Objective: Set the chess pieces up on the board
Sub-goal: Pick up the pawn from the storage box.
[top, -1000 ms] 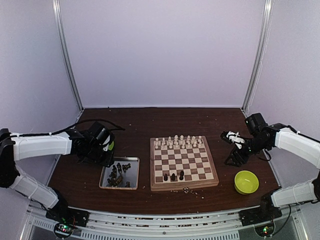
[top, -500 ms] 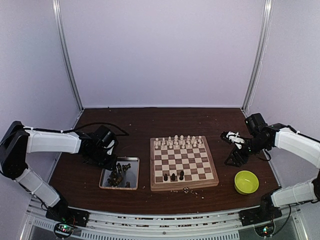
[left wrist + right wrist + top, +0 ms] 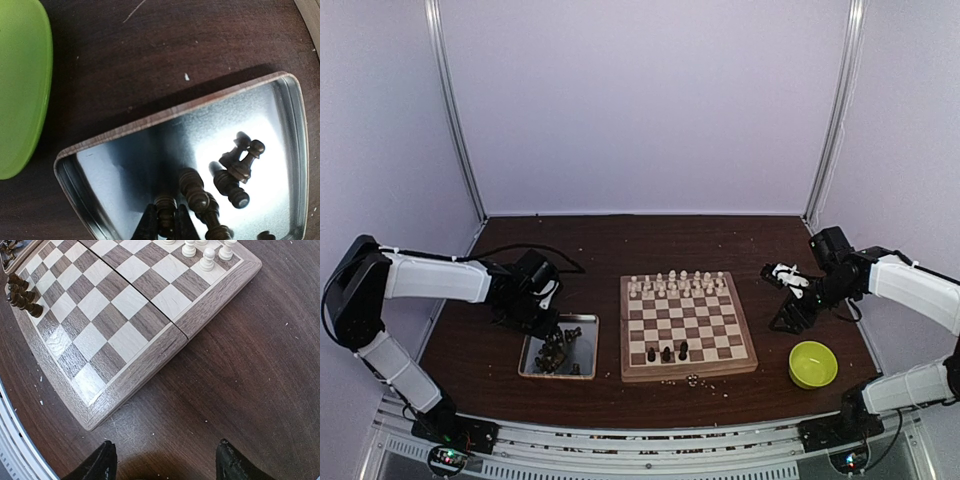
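The empty light square (image 3: 636,347) by the board's near tray-side corner is right of my left gripper in the top view. Next, I lift, cross over and lower to release.
The board (image 3: 732,345) lies mid-table with cream chessmen along its far rows and three dark chess pieces (image 3: 666,353) on its near row; these also show in the right wrist view (image 3: 20,292). Several more dark pieces (image 3: 235,172) lie in a silver tray (image 3: 582,325). My left gripper (image 3: 542,322) reaches down into the tray's far left end. In the left wrist view the left gripper (image 3: 166,220) is shut on one dark piece (image 3: 165,204) at the tray floor (image 3: 115,170). My right gripper (image 3: 162,460) is open and empty above bare table, right of the board (image 3: 150,355).
A green bowl (image 3: 813,363) sits near the front right, below the right gripper (image 3: 790,315). Another green bowl (image 3: 20,85) lies just outside the tray by the left gripper. Small crumbs lie on the table before the board's near edge.
My left arm has swung right and forward, bringing its gripper from beside the tray down into the tray's far left end. The right arm has not moved.
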Controlling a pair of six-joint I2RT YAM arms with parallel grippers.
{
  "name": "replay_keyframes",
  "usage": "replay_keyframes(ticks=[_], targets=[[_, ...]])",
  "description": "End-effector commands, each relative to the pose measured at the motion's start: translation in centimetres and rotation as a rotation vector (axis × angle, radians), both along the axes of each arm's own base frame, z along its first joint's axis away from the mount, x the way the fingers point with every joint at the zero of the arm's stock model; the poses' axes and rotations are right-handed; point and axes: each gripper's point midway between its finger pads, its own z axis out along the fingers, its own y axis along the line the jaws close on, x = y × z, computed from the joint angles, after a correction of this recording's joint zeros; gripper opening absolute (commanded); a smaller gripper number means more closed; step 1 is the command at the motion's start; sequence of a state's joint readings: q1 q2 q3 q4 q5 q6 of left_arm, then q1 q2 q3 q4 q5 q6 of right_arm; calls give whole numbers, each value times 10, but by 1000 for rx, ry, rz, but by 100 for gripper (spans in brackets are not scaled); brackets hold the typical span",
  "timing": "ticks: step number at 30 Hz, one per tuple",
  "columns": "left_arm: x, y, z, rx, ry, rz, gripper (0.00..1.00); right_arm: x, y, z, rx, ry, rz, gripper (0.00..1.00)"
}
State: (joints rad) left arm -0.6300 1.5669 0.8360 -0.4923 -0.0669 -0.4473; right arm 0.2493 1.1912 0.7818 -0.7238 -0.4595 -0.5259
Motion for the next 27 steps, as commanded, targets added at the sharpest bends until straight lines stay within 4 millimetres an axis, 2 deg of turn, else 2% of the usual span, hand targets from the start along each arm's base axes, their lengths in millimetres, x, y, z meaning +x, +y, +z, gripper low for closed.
replay_keyframes(ticks=[1,6,12,14,17,19,23,27], targets=[[8,0,22,-2,-46,-12,4,8,-1,7,-17,-31,-4,68],[9,-7,44,-98,-79,-21,3,8,-2,6,-22,-31,-7,68],[12,-15,45,-235,-47,-18,2,9,-3,6,-29,-36,-11,68],[14,-17,54,-253,-69,-16,3,9,-4,5,-31,-33,-11,68],[19,-23,80,-306,-126,-25,3,9,-4,5,-32,-33,-11,68],[22,-33,101,-369,-165,-52,4,9,-4,5,-33,-32,-11,68],[21,-65,138,-487,-246,-160,4,9,-3,7,-30,-38,-9,68],[17,-96,151,-498,-266,-251,4,9,-3,10,-25,-47,-8,68]])
